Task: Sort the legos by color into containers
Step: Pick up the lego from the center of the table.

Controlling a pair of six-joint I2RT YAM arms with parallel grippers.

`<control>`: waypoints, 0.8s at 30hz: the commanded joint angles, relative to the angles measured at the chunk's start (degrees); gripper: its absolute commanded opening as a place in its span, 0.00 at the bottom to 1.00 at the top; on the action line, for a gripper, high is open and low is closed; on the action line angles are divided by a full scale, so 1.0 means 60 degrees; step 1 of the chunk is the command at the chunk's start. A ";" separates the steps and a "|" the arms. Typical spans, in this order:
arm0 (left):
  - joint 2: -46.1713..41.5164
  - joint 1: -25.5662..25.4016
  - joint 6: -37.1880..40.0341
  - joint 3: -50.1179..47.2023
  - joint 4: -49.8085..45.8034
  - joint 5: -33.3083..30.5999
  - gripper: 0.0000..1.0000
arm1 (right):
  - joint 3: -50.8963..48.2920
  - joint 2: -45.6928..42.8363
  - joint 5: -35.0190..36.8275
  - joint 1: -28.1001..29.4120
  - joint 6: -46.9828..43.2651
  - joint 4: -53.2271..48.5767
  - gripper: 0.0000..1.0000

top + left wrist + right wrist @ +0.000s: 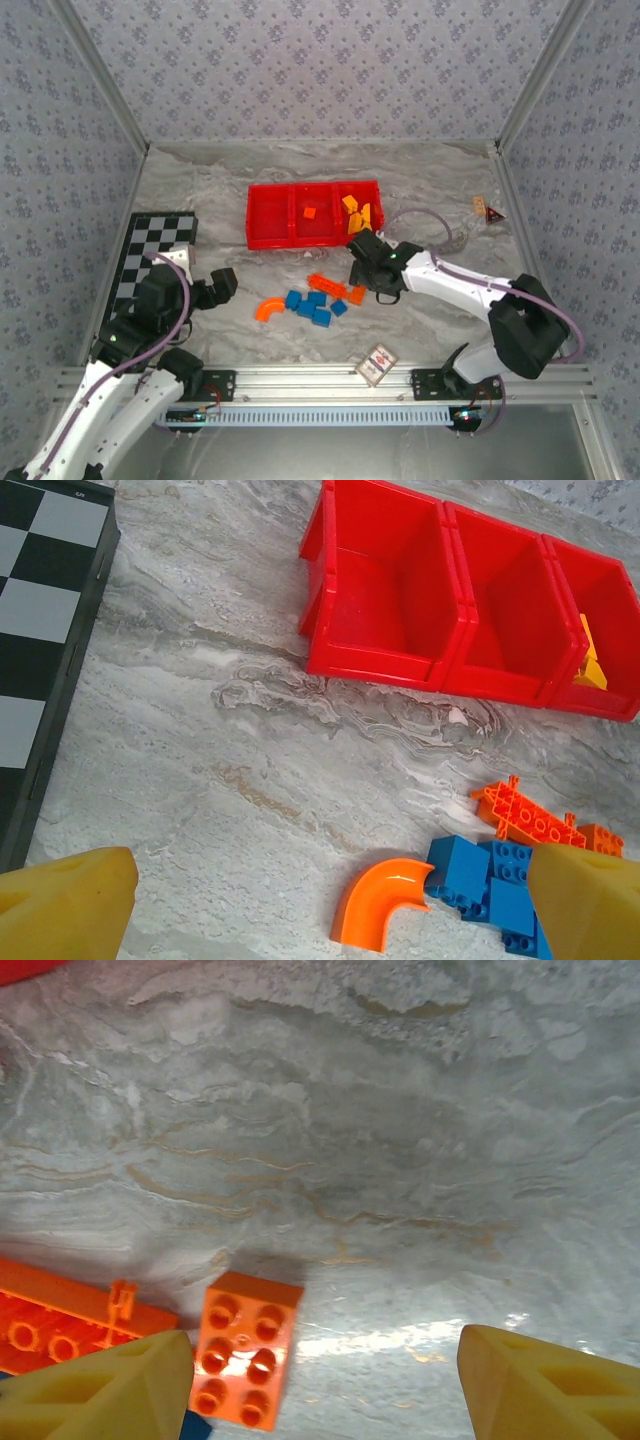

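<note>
The small orange brick (243,1360) lies below, off-centre beside one finger of my right gripper, so I should next shift that gripper toward the flat orange piece, lower it and close it around the brick.
The red tray (270,213) lies at the back middle, its three containers side by side. The left one (385,580) is empty, the middle holds one orange brick (310,212), and the right holds yellow bricks (358,215). Loose legos lie in front of the tray: an orange arch (385,905), blue bricks (490,880), a flat orange piece (525,815) and a small orange brick (243,1350). My left gripper (215,290) (330,890) hangs open, left of the arch, holding nothing. My right gripper (372,272) (325,1380) is open just above the table, with the small orange brick beside its left finger (110,1385).
A black-and-white checkerboard (150,260) lies at the left. A patterned red-and-white card (377,364) sits near the front rail (320,385). A small orange object (487,208) and a dark triangular one lie right of the tray. Patterned walls close in three sides.
</note>
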 commanded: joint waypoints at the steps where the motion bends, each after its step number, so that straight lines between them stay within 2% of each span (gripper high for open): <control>1: -0.0042 -0.0041 0.0156 -0.0044 0.0311 0.0183 1.00 | 0.0281 0.0835 0.0116 0.0137 0.0678 0.0500 0.72; 8: -0.0056 -0.0047 0.0170 -0.0052 0.0325 0.0227 1.00 | 0.0965 0.2055 0.0275 0.0457 0.0699 0.0163 0.68; 14: -0.0042 -0.0048 0.0185 -0.0058 0.0336 0.0178 1.00 | 0.1136 0.2192 0.0887 0.0627 0.0447 -0.0513 0.60; 19: -0.0042 -0.0049 0.0180 -0.0052 0.0320 0.0154 1.00 | 0.0808 0.2034 0.0956 0.0619 0.0310 -0.0536 0.50; 24: 0.0042 -0.0052 0.0170 -0.0029 0.0273 0.0068 1.00 | 0.0462 0.1812 0.0711 0.0607 0.0205 -0.0377 0.49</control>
